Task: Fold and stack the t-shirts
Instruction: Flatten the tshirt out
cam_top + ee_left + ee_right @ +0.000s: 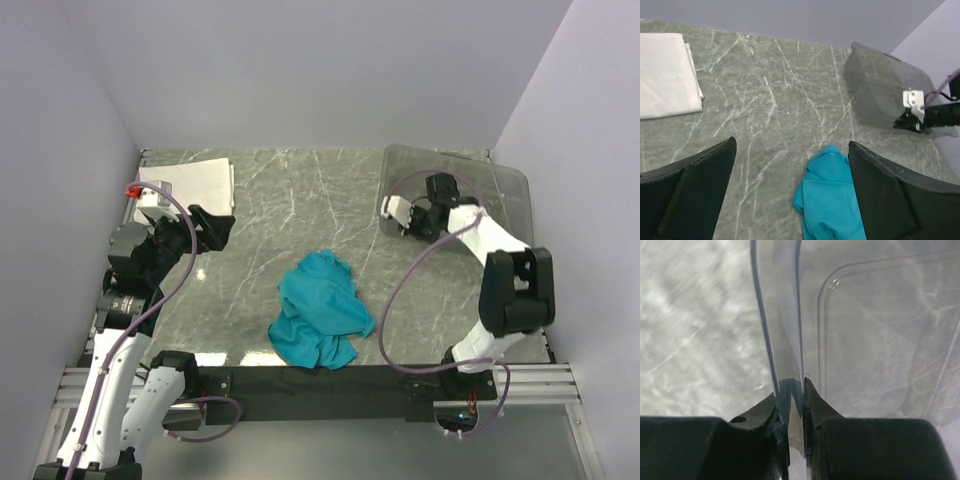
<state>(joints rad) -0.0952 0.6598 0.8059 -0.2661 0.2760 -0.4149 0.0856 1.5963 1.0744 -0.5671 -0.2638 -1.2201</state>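
The robot will next move its right gripper outward toward the back purple wall, turning the tray, and then open it, which leaves more table beside the teal-blue t-shirt.
A teal-blue t-shirt [318,311] lies crumpled near the table's front middle; it also shows in the left wrist view [832,200]. A white t-shirt [195,180] lies folded flat at the back left, also in the left wrist view [665,75]. My left gripper [215,228] is open and empty, held above the table between the two shirts. My right gripper [398,213] is shut on the left wall of the clear plastic tray [500,195]; in the right wrist view the jaws pinch that wall [782,340].
The tray stands at the back right, against the right wall. Purple walls enclose the table on three sides. A black rail [330,380] runs along the front edge. A small red-tipped part [131,189] sits on my left arm.
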